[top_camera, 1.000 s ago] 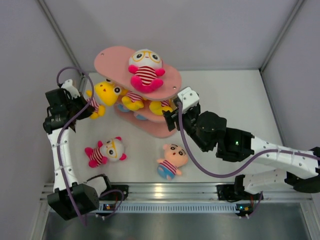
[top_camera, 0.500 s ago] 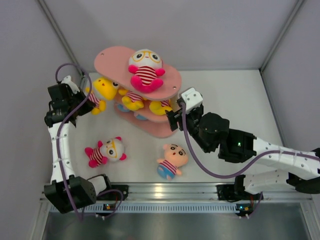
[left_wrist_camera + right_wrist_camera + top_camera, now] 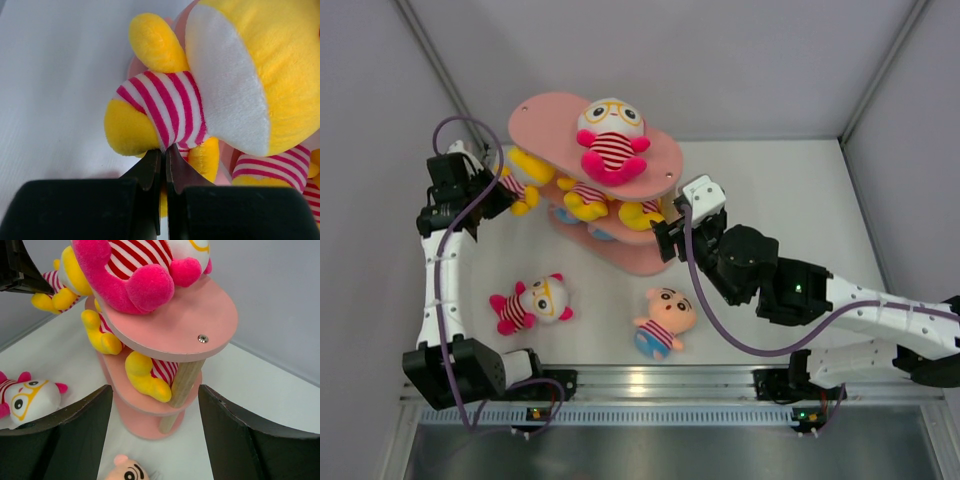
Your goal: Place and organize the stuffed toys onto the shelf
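The yellow toy with the striped shirt needs to go under the top board, so my left gripper will push away from my base toward the shelf (image 3: 660, 165).
The pink three-tier shelf (image 3: 660, 165) stands at the back middle. A pink-limbed toy with yellow glasses (image 3: 610, 135) sits on its top board. Two yellow toys (image 3: 585, 197) (image 3: 645, 212) lie on the middle board. My left gripper (image 3: 498, 190) is shut on the striped shirt (image 3: 165, 107) of a third yellow toy (image 3: 525, 170), held at the shelf's left end with its head under the top board. My right gripper (image 3: 665, 240) is open and empty, close to the shelf's front right post (image 3: 187, 377). Another pink-limbed toy (image 3: 535, 303) and the peach-faced toy (image 3: 665, 320) lie on the table.
The white table is enclosed by grey walls on the left, back and right. A metal rail (image 3: 650, 385) with the arm bases runs along the near edge. The right arm (image 3: 800, 290) stretches across the right half of the table.
My left gripper has carried the yellow toy up and right, so its head now sits under the shelf's top board. My right gripper drew back slightly from the shelf, then stayed still.
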{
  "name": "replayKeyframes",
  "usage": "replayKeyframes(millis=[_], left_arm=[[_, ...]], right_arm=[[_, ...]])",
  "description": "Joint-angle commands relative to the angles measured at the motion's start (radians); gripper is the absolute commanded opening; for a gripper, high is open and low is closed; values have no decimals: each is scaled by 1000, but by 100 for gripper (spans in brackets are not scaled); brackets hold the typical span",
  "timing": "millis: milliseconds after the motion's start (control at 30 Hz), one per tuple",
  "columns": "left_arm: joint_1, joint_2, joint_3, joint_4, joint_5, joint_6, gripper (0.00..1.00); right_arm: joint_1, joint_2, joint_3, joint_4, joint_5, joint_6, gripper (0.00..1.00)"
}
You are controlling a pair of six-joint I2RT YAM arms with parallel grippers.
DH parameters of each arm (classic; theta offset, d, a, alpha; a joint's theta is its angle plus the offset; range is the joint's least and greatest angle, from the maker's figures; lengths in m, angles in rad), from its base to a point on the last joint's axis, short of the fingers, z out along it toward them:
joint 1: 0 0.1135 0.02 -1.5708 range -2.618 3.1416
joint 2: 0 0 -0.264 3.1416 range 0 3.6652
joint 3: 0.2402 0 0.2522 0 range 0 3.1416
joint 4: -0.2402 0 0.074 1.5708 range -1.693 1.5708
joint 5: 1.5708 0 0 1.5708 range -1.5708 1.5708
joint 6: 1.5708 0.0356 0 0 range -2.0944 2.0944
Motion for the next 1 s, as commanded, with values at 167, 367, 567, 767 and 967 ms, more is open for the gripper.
replayKeyframes(millis=[167, 367, 567, 767, 967], left_arm=[[-60, 41, 87, 71, -18, -141, 0], [-115, 72, 102, 70, -101, -159, 0], [-178, 136, 145, 69, -170, -158, 8], [-183, 176, 176, 71, -112, -175, 19], [-184, 179, 177, 73, -23, -182, 35]], right_arm=[[-8, -4, 20, 18, 12, 21, 70], [-6, 12, 25, 15, 16, 22, 70], [-8, 25, 37, 1, 22, 21, 70], [-8, 21, 35, -4, 28, 21, 70], [-8, 15, 34, -7, 29, 24, 70]])
